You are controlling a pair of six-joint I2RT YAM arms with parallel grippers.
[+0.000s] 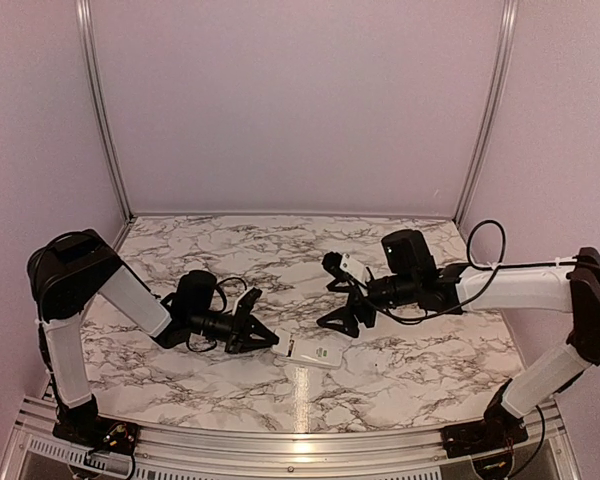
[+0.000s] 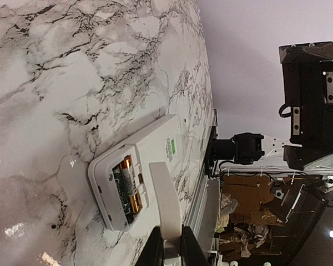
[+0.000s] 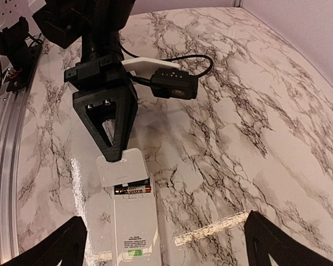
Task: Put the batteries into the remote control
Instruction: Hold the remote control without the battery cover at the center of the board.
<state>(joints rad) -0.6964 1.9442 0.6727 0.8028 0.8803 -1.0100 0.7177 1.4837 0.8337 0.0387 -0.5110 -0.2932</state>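
Observation:
Both batteries are already in the remote's open battery compartment, so my left gripper will lower the tilted battery cover flat onto it below and release it there.
The white remote control lies face down on the marble table, its battery compartment uncovered. Two batteries sit side by side in the compartment, also seen as batteries in the right wrist view. My left gripper is shut on the white battery cover, held tilted over the compartment end of the remote. In the right wrist view the cover hangs from the left gripper. My right gripper stands open above the remote, with nothing between its fingers.
The table's near metal rail runs just below the remote. The left wrist camera and its cable hang beside the left gripper. The right arm's black gripper body is above the right half of the tabletop. Lilac walls enclose the table.

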